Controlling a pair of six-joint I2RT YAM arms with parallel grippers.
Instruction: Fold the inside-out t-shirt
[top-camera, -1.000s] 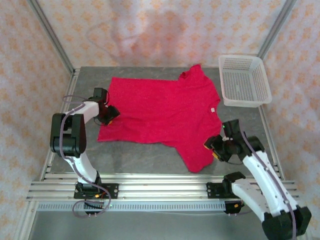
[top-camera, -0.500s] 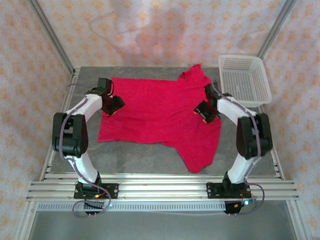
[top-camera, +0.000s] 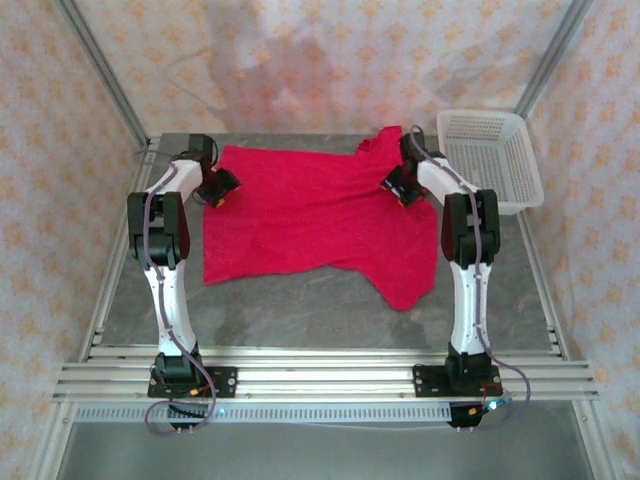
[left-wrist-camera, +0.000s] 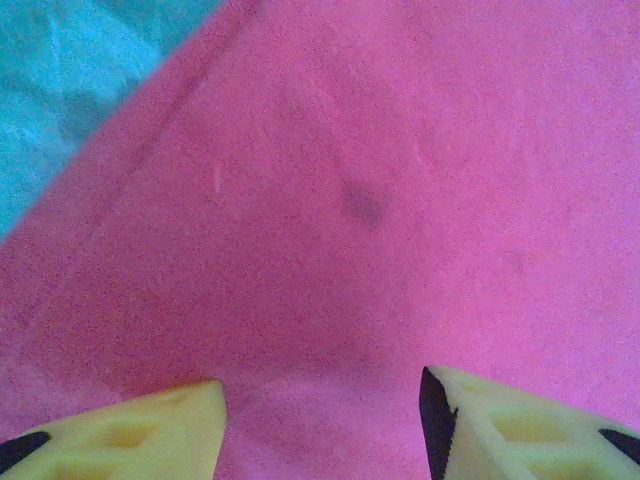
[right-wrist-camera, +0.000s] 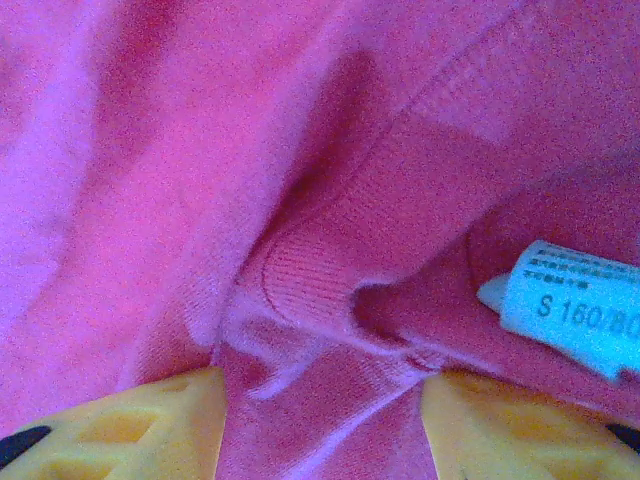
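Note:
The left gripper moves back toward the base next, to the near corner of the shirt's hem (top-camera: 209, 277) beside bare table.
The inside-out t-shirt (top-camera: 310, 215) lies spread out, bright red, on the grey table (top-camera: 300, 315). My left gripper (top-camera: 218, 187) reaches to the shirt's far left corner. In the left wrist view its yellow fingers stand apart over flat red cloth (left-wrist-camera: 330, 200), the gripper (left-wrist-camera: 320, 400) open. My right gripper (top-camera: 398, 187) is at the far right of the shirt, by the collar. There the ribbed collar (right-wrist-camera: 320, 270) bunches between the spread fingers of the open gripper (right-wrist-camera: 320, 395), with the white size tag (right-wrist-camera: 570, 305) just to the right.
A white plastic basket (top-camera: 490, 160) stands at the far right corner, close to the right arm. Metal frame posts rise at the back corners, and a rail (top-camera: 320, 375) runs along the near edge. Bare table lies in front of the shirt.
Both arms have stretched away from me. The right gripper swung from the near right hem up to the collar; the left moved to the far left corner. The shirt's near right part shifted back.

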